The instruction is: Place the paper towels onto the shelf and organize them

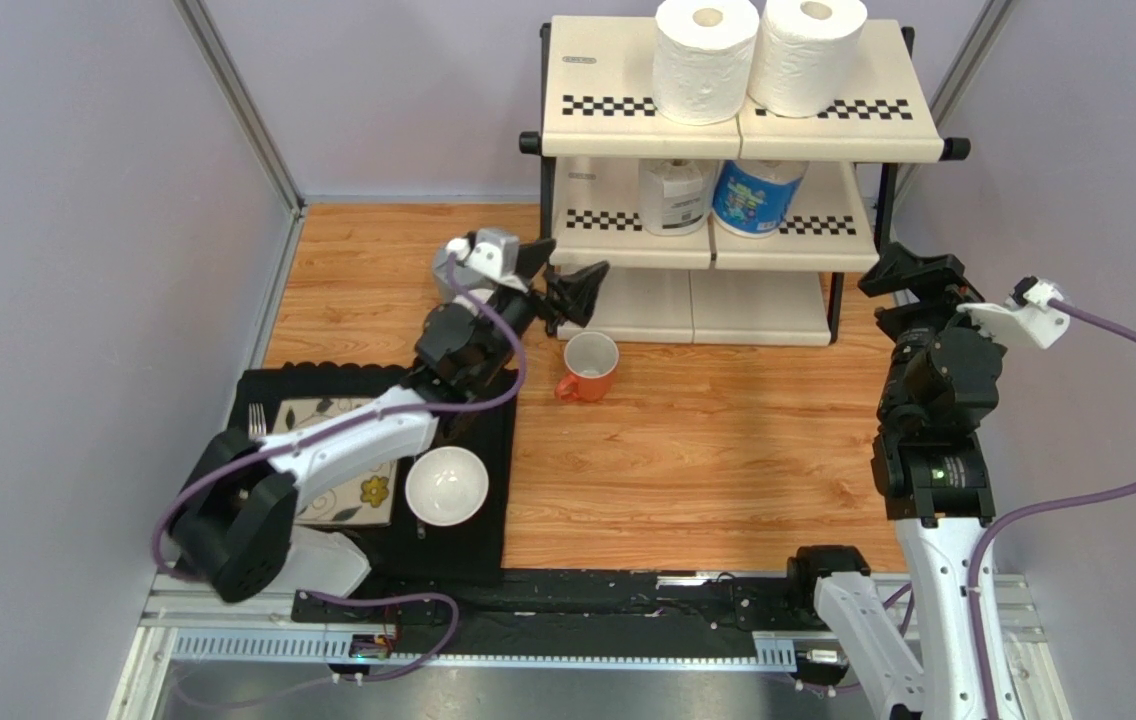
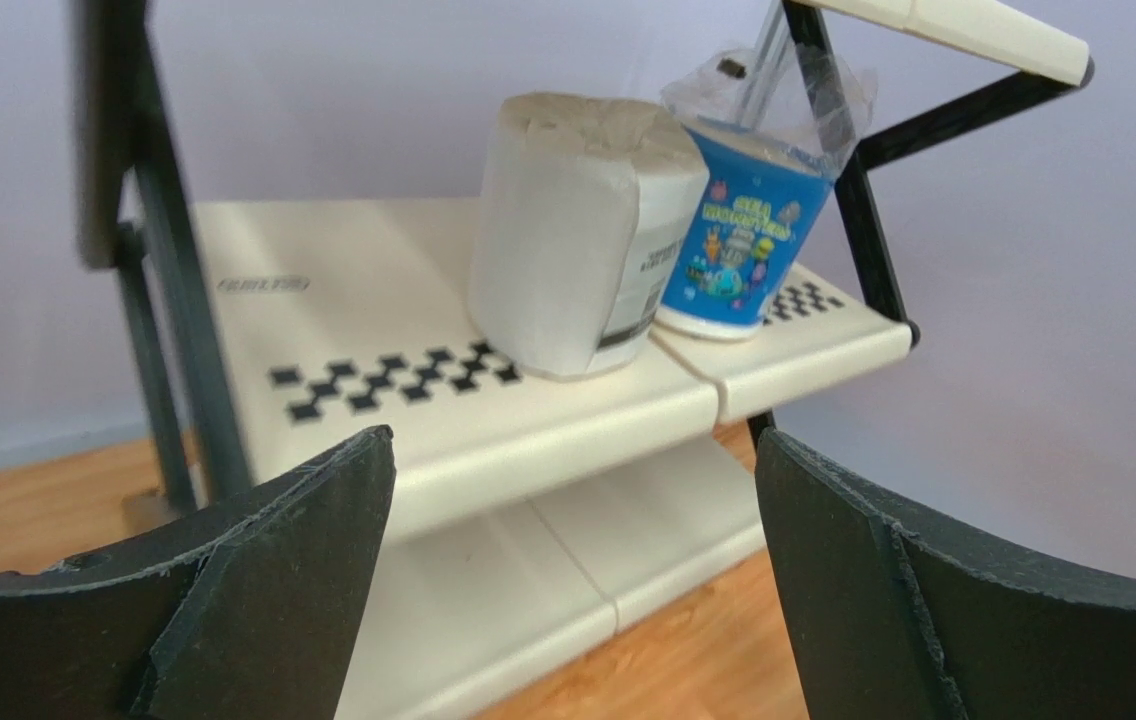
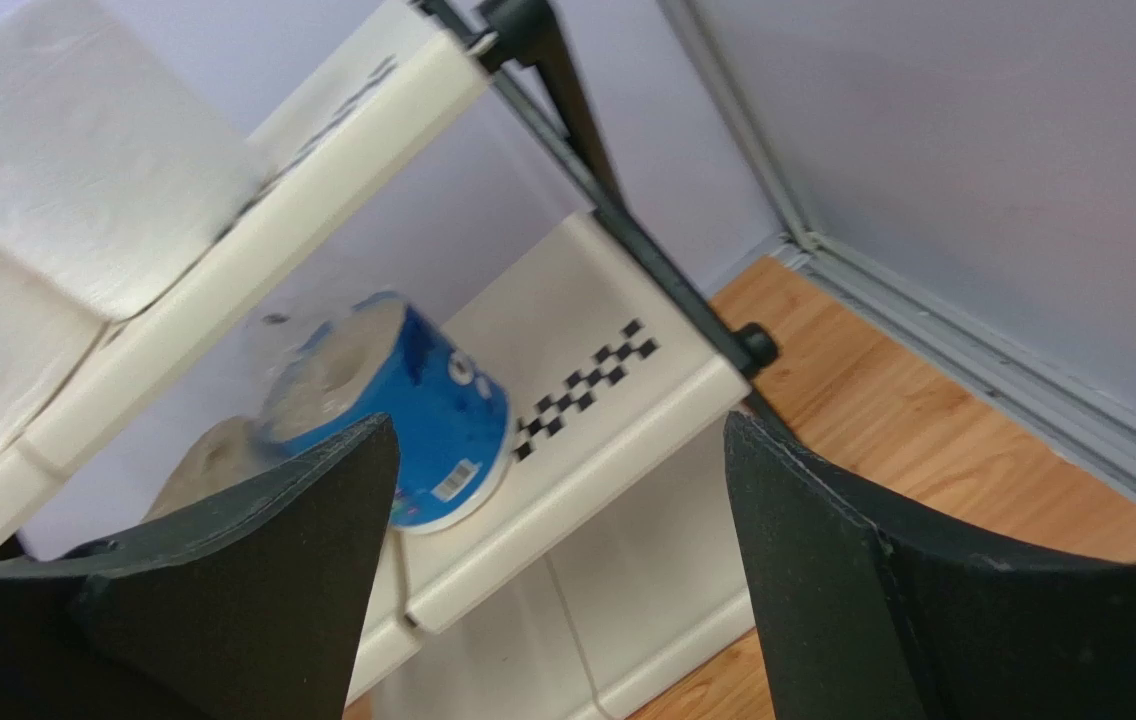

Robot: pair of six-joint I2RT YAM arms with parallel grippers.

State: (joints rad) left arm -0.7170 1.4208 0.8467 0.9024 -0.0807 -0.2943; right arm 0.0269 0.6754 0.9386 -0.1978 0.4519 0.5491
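Next, my right gripper moves outward onto the black post at the shelf's end point(image 1: 887, 201) point(image 3: 660, 276), between the top and middle levels, as its open fingers are short of it.
The shelf point(image 1: 612, 128) stands at the back. Two plain white paper towel rolls point(image 1: 705, 57) point(image 1: 807, 53) stand side by side on its top tier. A clear-white wrapped roll point(image 1: 675, 195) and a blue roll point(image 1: 756, 195) stand on the middle tier. They also show in the left wrist view point(image 2: 582, 233) point(image 2: 740, 240). My left gripper point(image 1: 567, 285) is open and empty just left of the shelf's front, facing the middle tier point(image 2: 349, 300). My right gripper point(image 1: 912, 282) is open and empty at the shelf's right end; its view shows the blue roll point(image 3: 424, 398). A grey roll is partly in view behind my left gripper.
An orange mug point(image 1: 586, 365) stands on the wooden table in front of the shelf, near my left gripper. A white bowl point(image 1: 447, 485) and a patterned plate point(image 1: 326, 450) lie on a black mat point(image 1: 484, 435) at the left. Grey walls close in both sides.
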